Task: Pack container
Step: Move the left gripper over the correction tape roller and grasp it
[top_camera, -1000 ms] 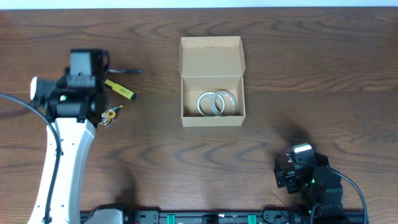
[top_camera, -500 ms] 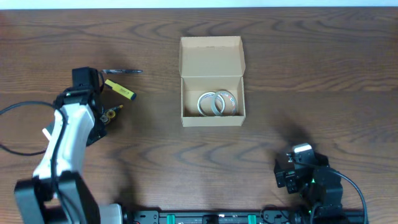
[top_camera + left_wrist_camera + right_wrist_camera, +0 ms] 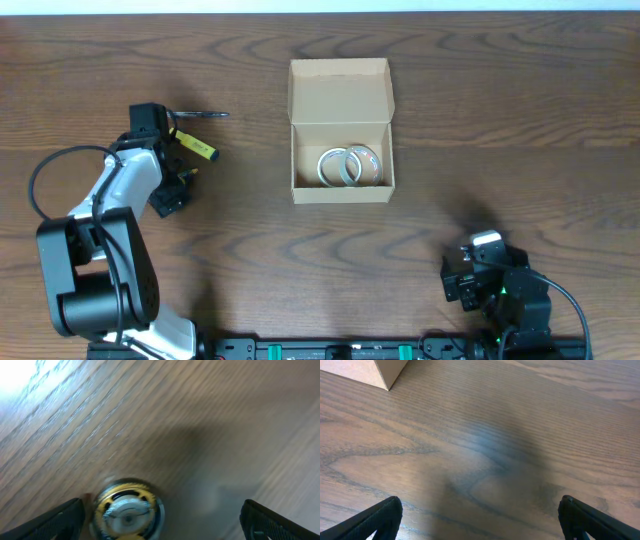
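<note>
I should move my left gripper to the left in the wrist view next. Then I should close its fingers around the correction tape roller [image 3: 129, 514], which is off-center between them.
The container [image 3: 340, 100], a tan cardboard box, stands open at the table's middle with its flap lid folded back. Two clear tape rolls [image 3: 350, 166] lie inside it. My left gripper [image 3: 171, 192] is at the left, open, low over a small clear correction tape roller with gold gears [image 3: 180, 181]. In the left wrist view the correction tape roller [image 3: 129, 514] lies on the wood between the two fingertips of the gripper [image 3: 167, 527], nearer the left one, and is not gripped. My right gripper [image 3: 468, 276] rests at the front right, open and empty [image 3: 480, 525].
A yellow marker [image 3: 193, 145] and a thin black object [image 3: 200, 115] lie just beyond my left gripper. A corner of the box [image 3: 380, 370] shows at the top left of the right wrist view.
My left arm has folded down and back, bringing its gripper low over the correction tape roller. The right arm, box and tape rolls have not moved.
</note>
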`<state>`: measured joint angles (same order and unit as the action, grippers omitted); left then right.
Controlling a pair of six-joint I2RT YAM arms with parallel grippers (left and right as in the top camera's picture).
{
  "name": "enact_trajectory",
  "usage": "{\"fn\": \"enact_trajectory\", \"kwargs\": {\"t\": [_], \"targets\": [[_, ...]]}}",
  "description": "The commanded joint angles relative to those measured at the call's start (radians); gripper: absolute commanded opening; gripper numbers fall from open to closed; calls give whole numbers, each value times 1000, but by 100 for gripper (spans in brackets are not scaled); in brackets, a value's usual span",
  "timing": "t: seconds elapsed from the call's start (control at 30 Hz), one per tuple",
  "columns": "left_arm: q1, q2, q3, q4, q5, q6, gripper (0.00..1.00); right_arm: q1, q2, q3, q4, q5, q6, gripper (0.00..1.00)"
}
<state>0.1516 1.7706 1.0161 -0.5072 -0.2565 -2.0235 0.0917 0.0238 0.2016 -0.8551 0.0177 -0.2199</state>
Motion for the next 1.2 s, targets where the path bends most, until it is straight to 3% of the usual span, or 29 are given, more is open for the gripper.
{"fn": "enact_trajectory", "kwargs": {"t": [0.0,0.27,0.33,0.53,1.17], "targets": [[5,27,25,-4,66,5,100,-8,-6,-6,-2,-7,-13,99],[5,61,70,-5,125,103,100,-8,-6,-6,-2,-7,-13,99],[5,63,70,-6,136,117,93,-8,-6,-6,-2,-7,-13,99],[5,71,70,-40,167,117,87,-8,-6,-6,-2,-7,-13,99],[7,71,70,-150,184,97,86,-8,-6,-6,-2,-7,-13,99]]}}
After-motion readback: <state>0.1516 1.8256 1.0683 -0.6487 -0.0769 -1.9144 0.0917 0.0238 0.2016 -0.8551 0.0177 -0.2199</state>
